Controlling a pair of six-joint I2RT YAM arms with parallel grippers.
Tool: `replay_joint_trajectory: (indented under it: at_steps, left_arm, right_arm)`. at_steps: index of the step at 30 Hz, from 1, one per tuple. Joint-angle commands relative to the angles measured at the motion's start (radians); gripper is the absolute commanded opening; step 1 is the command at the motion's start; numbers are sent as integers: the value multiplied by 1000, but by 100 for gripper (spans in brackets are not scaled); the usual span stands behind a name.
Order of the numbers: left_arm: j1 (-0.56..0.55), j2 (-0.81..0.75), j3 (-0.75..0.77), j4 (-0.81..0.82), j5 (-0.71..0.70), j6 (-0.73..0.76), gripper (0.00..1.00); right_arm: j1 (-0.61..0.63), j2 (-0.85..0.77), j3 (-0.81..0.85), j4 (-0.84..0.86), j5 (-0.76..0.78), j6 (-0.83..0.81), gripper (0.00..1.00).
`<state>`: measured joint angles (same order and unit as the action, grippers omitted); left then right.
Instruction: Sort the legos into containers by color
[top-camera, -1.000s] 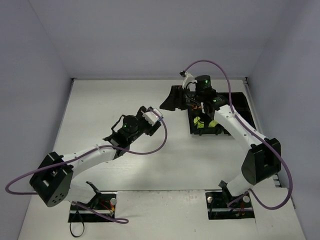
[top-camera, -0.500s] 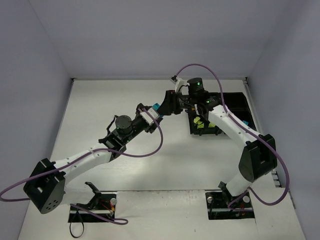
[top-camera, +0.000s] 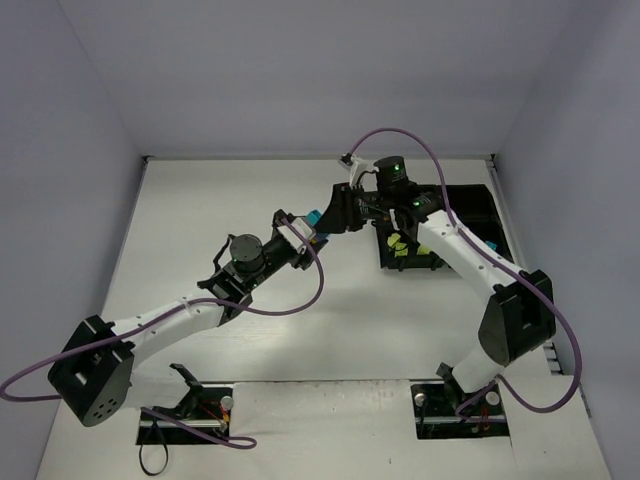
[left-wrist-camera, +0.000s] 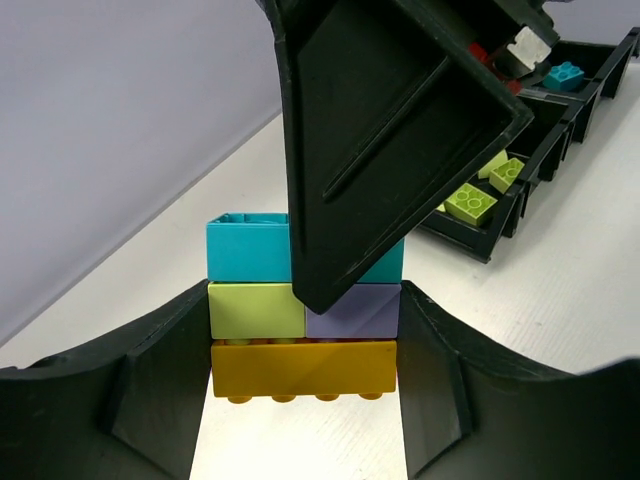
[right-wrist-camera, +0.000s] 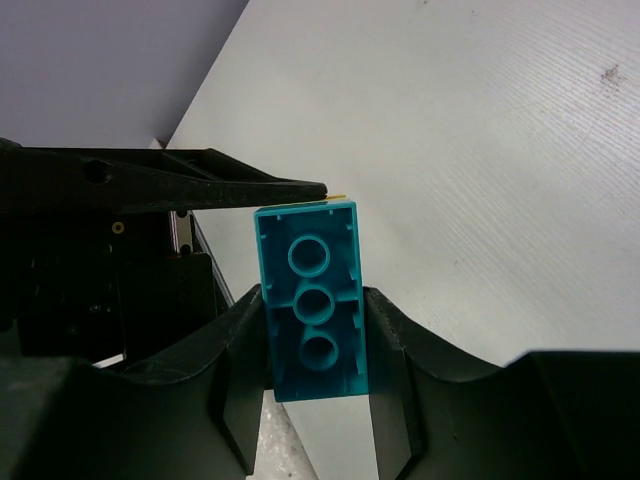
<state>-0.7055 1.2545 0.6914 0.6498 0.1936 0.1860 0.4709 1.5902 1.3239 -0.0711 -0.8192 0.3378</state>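
Note:
My right gripper will next pull its cyan brick off the stack and carry it to the right in the top view, over the tray's end section, because cyan is there.
My left gripper (left-wrist-camera: 305, 335) is shut on a stack of legos held above the table: an orange brick (left-wrist-camera: 305, 368), a yellow-green brick (left-wrist-camera: 255, 310) beside a purple brick (left-wrist-camera: 358, 312), and a cyan brick (left-wrist-camera: 243, 250) at the far end. My right gripper (right-wrist-camera: 312, 330) is shut on that cyan brick (right-wrist-camera: 310, 300), whose hollow underside faces its camera. In the top view the two grippers meet at the cyan brick (top-camera: 314, 218). The black divided tray (top-camera: 470, 200) lies to the right, with yellow-green bricks (top-camera: 398, 245) in one compartment.
The left wrist view shows the tray (left-wrist-camera: 520, 175) at upper right, holding yellow-green bricks (left-wrist-camera: 470, 200) in a near compartment and a cyan brick (left-wrist-camera: 565, 75) in a farther one. The walls of the enclosure stand close behind and to both sides.
My right gripper has moved slightly left onto the stack and shut on the cyan brick. My left arm has risen a little with the stack.

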Motion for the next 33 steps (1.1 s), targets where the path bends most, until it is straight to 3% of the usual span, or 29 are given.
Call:
replay_joint_trajectory:
  at_steps: [1, 11, 14, 19, 21, 25, 29, 33]
  left_arm:
    - [14, 8, -19, 25, 4, -45, 0]
    - [26, 19, -75, 11, -8, -56, 0]
    - [26, 5, -79, 17, -17, -54, 0]
    - [26, -42, -78, 17, -8, -57, 0]
    - [26, -65, -79, 20, 1, -71, 0]
    - [26, -104, -96, 28, 26, -98, 0]
    - [26, -145, -107, 10, 66, -102, 0]
    - [26, -165, -110, 1, 99, -92, 0]
  right_arm:
    - [-55, -91, 31, 76, 49, -6, 0]
    - [-156, -144, 1, 30, 29, -22, 0]
    - [-239, -185, -23, 17, 107, -26, 0]
    - [-420, -246, -129, -65, 502, -14, 0]
    - [-527, -266, -188, -76, 577, 29, 0]
    - [-624, -277, -264, -90, 770, 98, 4]
    - [-672, -236, -296, -75, 816, 145, 4]
    - [-696, -161, -270, -67, 884, 176, 13]
